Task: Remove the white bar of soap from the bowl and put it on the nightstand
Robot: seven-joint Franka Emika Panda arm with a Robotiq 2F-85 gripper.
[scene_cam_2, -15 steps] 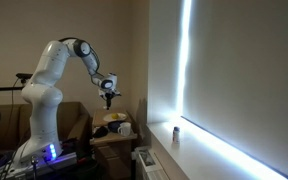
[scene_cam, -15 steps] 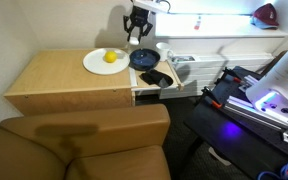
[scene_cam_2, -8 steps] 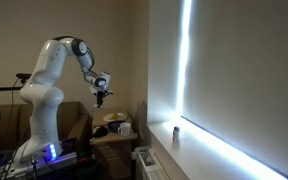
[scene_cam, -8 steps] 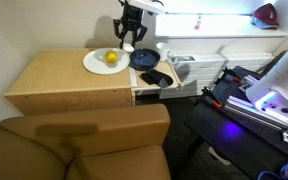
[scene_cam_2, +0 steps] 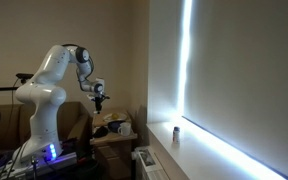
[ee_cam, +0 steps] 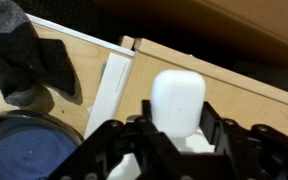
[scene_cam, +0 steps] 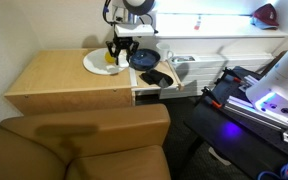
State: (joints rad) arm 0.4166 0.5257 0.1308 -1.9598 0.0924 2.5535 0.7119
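Observation:
I need to bring my gripper down toward the nightstand's edge by the brown seat before I release the soap. The nightstand has empty wood [scene_cam: 111,80] [ee_cam: 222,100] between that edge and the white plate.
My gripper [scene_cam: 121,48] is shut on the white bar of soap [ee_cam: 177,95], which stands between the black jaws in the wrist view. In an exterior view the gripper hangs over the right edge of the white plate [scene_cam: 94,63], just left of the dark blue-black bowl [scene_cam: 144,58]. Both rest on the light tan nightstand [scene_cam: 59,78]. The bowl's rim shows at the lower left of the wrist view [ee_cam: 24,150], with the wooden top [ee_cam: 239,85] beyond the bar of soap. The gripper [scene_cam_2: 98,97] is also visible, held above the nightstand.
A yellow round fruit [scene_cam: 110,59] lies on the plate beside the gripper. A dark grey object [ee_cam: 29,60] sits near the bowl. A brown upholstered seat [scene_cam: 84,145] stands in front of the nightstand, and black equipment with a blue light [scene_cam: 264,100] stands to its right.
The arm has moved left and down from above the bowl to over the plate's right edge, carrying the bar of soap.

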